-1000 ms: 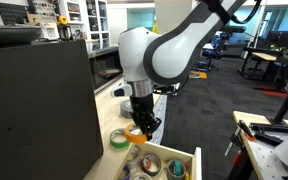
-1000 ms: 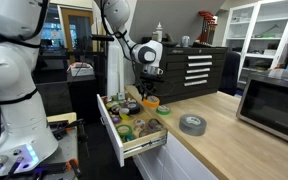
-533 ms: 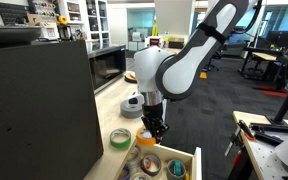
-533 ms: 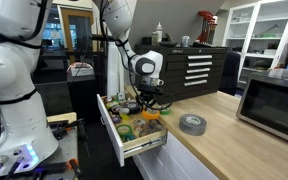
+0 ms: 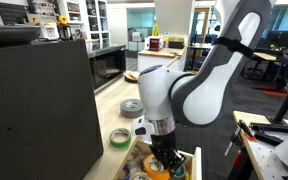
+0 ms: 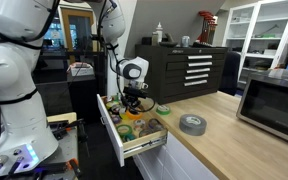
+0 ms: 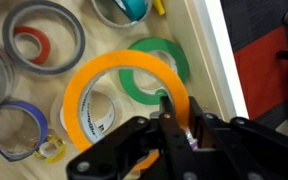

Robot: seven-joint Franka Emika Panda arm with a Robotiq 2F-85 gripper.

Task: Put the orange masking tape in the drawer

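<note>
I will next lower the orange masking tape with my gripper, still above the rolls in the drawer, and shift it over the green ring to release it.
My gripper (image 7: 170,108) is shut on the rim of the orange masking tape (image 7: 88,78), a flat orange ring held low over the inside of the open wooden drawer (image 7: 210,52). In both exterior views the gripper (image 5: 162,157) (image 6: 132,100) reaches down into the drawer (image 5: 192,160) (image 6: 112,132). The arm hides the tape in neither exterior view (image 5: 162,157). Below the ring lie other rolls, among them a green ring (image 7: 156,48) and a white roll (image 7: 102,112).
A green roll (image 5: 120,138) and a larger grey roll (image 5: 132,105) (image 6: 191,124) lie on the wooden counter. The drawer also holds a red-cored roll (image 7: 32,40) and a blue ring (image 7: 14,130). A black cabinet (image 5: 34,110) stands beside it.
The arm has swung from above the counter beside the green roll over the drawer and lowered, carrying the orange tape down among the rolls.
</note>
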